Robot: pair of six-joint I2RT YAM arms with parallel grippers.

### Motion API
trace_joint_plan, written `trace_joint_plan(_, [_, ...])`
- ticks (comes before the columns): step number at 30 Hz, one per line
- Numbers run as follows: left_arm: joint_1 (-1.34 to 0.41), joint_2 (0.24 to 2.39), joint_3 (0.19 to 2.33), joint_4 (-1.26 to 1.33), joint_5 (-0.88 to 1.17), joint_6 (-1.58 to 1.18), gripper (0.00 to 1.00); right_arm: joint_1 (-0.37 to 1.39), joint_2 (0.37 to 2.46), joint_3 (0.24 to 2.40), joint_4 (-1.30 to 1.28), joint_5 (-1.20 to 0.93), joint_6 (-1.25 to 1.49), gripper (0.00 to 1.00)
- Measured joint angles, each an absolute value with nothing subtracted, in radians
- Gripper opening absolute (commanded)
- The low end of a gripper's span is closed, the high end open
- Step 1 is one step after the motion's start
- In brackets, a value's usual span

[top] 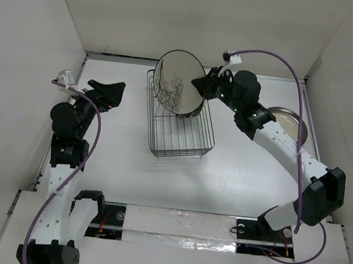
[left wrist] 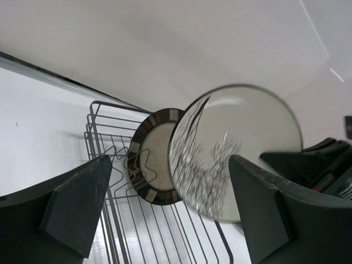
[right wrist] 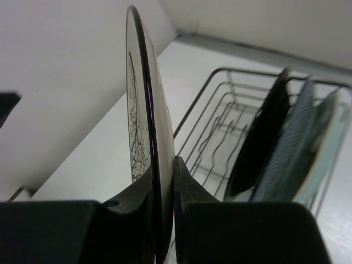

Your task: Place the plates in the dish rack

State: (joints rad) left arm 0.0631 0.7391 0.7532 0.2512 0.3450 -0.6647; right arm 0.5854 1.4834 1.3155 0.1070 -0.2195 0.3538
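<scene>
I need to turn the cream plate in line with my right gripper next, because it slants across the standing plates, and then lower it into the rack [top: 188, 143] beside the patterned-edge plate.
My right gripper [top: 202, 87] is shut on the rim of a dark-rimmed cream plate [top: 179, 81] with a dark branch drawing. It holds the plate upright on edge over the far end of the dark wire dish rack [top: 188, 143]. In the right wrist view the plate [right wrist: 144, 126] stands between my fingers [right wrist: 190, 184]. Three plates stand in the rack: a dark patterned-edge one [right wrist: 261, 143], a blue-floral one [right wrist: 291, 148] and a pale green one [right wrist: 324, 132]. The left wrist view shows the held plate [left wrist: 236, 148] and the patterned-edge plate [left wrist: 154, 157]. My left gripper [top: 107, 92] is open and empty, left of the rack.
A grey-brown rimmed beige plate [top: 287, 119] lies flat on the table at the right, partly under my right arm. White walls close the table at the back and both sides. The near half of the rack [left wrist: 159, 236] holds no plates.
</scene>
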Motion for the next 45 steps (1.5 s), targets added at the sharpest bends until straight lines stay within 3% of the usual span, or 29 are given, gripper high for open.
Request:
trace_joint_plan(2, [0.053, 0.738, 0.752, 0.242, 0.334, -0.653, 0.77, 0.609, 1.493, 1.383, 0.065, -0.082, 0.324, 0.0])
trace_joint_plan(5, [0.024, 0.735, 0.746, 0.225, 0.325, -0.625, 0.4, 0.656, 1.535, 1.496, 0.01, 0.114, 0.273, 0.0])
trace_joint_plan(6, [0.009, 0.733, 0.745, 0.216, 0.325, -0.612, 0.08, 0.673, 1.56, 1.534, -0.004, 0.174, 0.255, 0.0])
trace_joint_plan(7, [-0.008, 0.733, 0.745, 0.211, 0.329, -0.605, 0.0, 0.688, 1.589, 1.575, -0.019, 0.233, 0.236, 0.0])
trace_joint_plan(12, [-0.083, 0.728, 0.739, 0.197, 0.377, -0.543, 0.0, 0.743, 1.729, 1.705, -0.074, 0.441, 0.165, 0.0])
trace_joint_plan(15, [-0.111, 0.714, 0.727, 0.175, 0.385, -0.513, 0.13, 0.764, 1.821, 1.772, -0.13, 0.542, 0.121, 0.0])
trace_joint_plan(24, [-0.196, 0.709, 0.701, 0.133, 0.392, -0.445, 0.19, 0.81, 2.001, 1.85, -0.175, 0.758, 0.054, 0.0])
trace_joint_plan(45, [-0.223, 0.717, 0.701, 0.104, 0.381, -0.409, 0.23, 0.827, 2.034, 1.757, -0.172, 0.726, 0.205, 0.0])
